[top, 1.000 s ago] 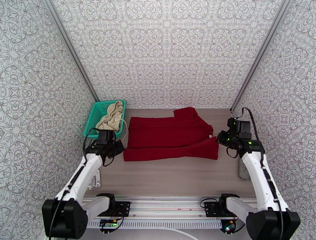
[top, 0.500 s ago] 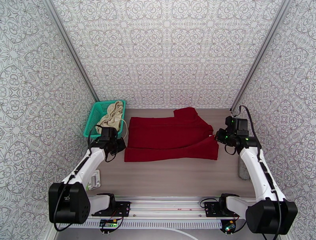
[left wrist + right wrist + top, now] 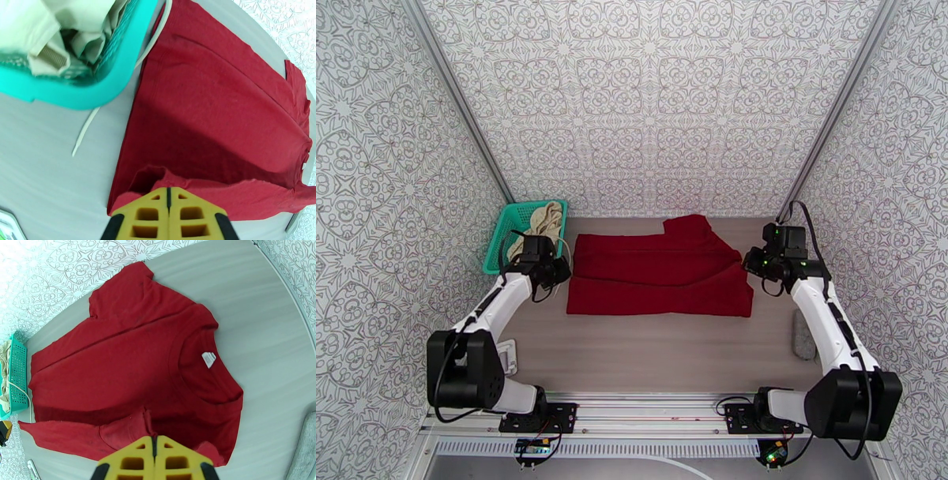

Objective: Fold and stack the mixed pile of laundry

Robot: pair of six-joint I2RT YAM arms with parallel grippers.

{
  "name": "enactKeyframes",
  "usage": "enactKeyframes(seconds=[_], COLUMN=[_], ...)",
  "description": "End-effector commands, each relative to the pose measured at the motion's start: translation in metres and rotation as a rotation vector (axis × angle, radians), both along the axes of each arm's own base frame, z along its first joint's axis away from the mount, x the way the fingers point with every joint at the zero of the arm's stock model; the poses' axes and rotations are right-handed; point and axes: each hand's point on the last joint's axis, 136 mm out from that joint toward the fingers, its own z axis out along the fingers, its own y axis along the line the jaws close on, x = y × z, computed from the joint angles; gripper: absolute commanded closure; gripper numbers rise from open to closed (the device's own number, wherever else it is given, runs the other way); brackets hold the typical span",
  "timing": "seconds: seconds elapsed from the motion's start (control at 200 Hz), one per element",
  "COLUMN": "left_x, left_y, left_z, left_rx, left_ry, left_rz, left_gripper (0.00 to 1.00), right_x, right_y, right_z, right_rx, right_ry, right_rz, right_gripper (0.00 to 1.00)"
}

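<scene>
My left gripper should move down onto the cloth next to let go of the shirt's edge, because the pinched bunch of red cloth still hangs raised above the flat red cloth beside the basket (image 3: 504, 230).
The dark red shirt (image 3: 656, 268) lies spread flat across the middle of the table, collar to the right with a white label (image 3: 208, 359). My left gripper (image 3: 558, 273) is shut on the shirt's near left edge; in the left wrist view the yellow fingers (image 3: 150, 213) pinch a raised bunch of red cloth (image 3: 221, 118). My right gripper (image 3: 751, 264) is shut on the near right edge, where red cloth (image 3: 130, 358) rises to the closed fingertips (image 3: 154, 438). The cream-beige garment (image 3: 541, 225) sits in the teal basket (image 3: 504, 230), its thin white cord (image 3: 85, 132) trailing onto the table.
The basket stands at the back left, just off the shirt's left edge. A grey object (image 3: 803, 335) lies by the right wall and a small white object (image 3: 506, 359) near the left front. Patterned walls close in on three sides; a rail (image 3: 648, 414) runs along the front.
Both grippers have moved toward the back wall, drawing the shirt's near edge up and back. The shirt's visible front strip has grown wider.
</scene>
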Motion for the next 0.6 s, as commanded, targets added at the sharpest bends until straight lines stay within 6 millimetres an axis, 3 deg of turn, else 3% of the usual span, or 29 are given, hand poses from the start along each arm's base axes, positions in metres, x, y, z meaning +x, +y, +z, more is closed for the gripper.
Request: enactKeyframes(seconds=[0.0,0.18,0.595], left_x=[0.017,0.021,0.003], left_y=[0.005,0.010,0.024], left_z=[0.012,0.006,-0.026], left_rx=[0.009,0.015,0.002], left_ry=[-0.042,-0.025,0.026], left_rz=[-0.009,0.000,0.047], left_gripper=[1.00,1.00,1.00], right_x=[0.015,0.026,0.068], right_y=[-0.002,-0.004,-0.001], right_z=[0.015,0.003,-0.034], right_rx=[0.005,0.005,0.026], right_ry=[-0.052,-0.039,0.007], right_rz=[0.001,-0.007,0.039], right_gripper=[1.00,1.00,1.00])
